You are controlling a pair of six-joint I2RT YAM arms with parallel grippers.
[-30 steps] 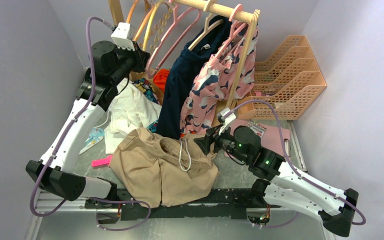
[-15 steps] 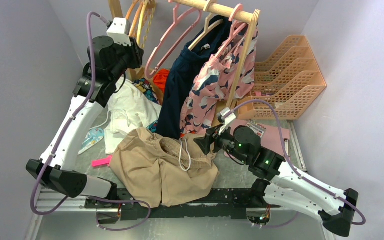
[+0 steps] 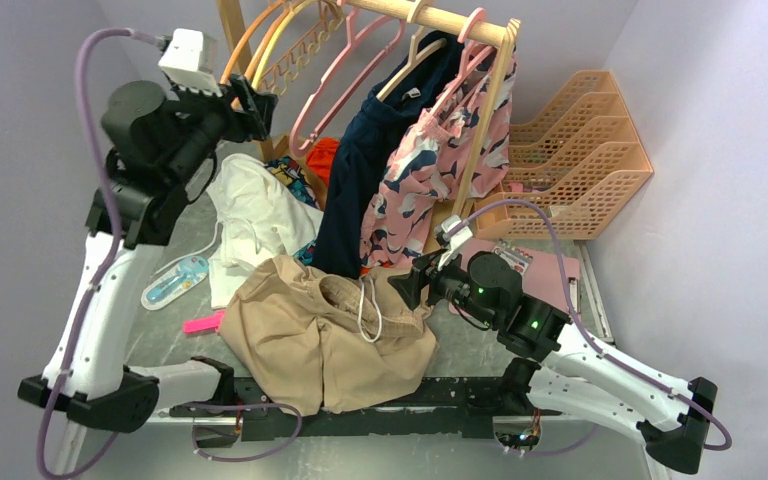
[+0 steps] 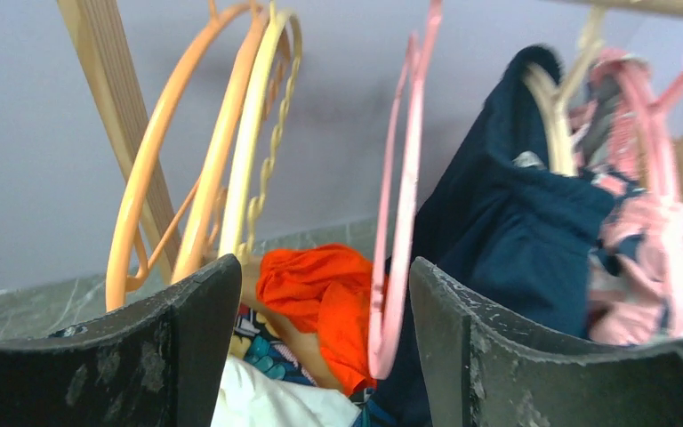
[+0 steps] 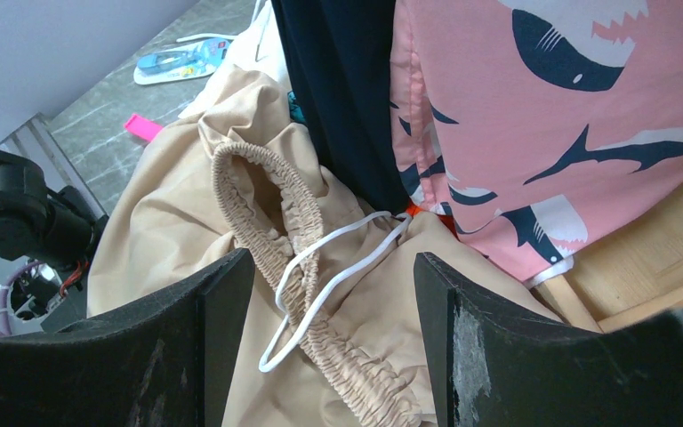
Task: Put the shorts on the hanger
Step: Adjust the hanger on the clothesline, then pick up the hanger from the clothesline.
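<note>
My left gripper lowers toward the right in the top view, onto the pink hanger's near end (image 3: 301, 146) (image 4: 385, 349) next, because it hangs edge-on beyond my open fingers.
The tan shorts (image 3: 320, 330) lie crumpled on the table near the front edge, gathered waistband (image 5: 298, 267) and white drawstring (image 5: 342, 267) facing up. The pink hanger (image 3: 326, 80) hangs bare on the wooden rod (image 3: 430, 15), to the right of the orange and yellow hangers. My left gripper (image 3: 252, 106) is raised beside the rack, open and holding nothing. In the left wrist view the pink hanger (image 4: 400, 196) shows edge-on beyond the gap of the left gripper (image 4: 325, 356). My right gripper (image 3: 407, 285) hovers open at the shorts' right edge, over the waistband, with nothing between the jaws of the right gripper (image 5: 333, 356).
A navy garment (image 3: 360, 170) and a pink patterned garment (image 3: 440, 170) hang on the rod. A white garment (image 3: 255, 215) and orange cloth (image 3: 325, 155) lie under the rack. Stacked orange mesh trays (image 3: 570, 160) stand at the back right. A blue-and-white item (image 3: 175, 280) lies at the left.
My left gripper has opened and drawn back up and to the left, away from the hangers. The orange and yellow hangers swung left. The right arm has not moved.
</note>
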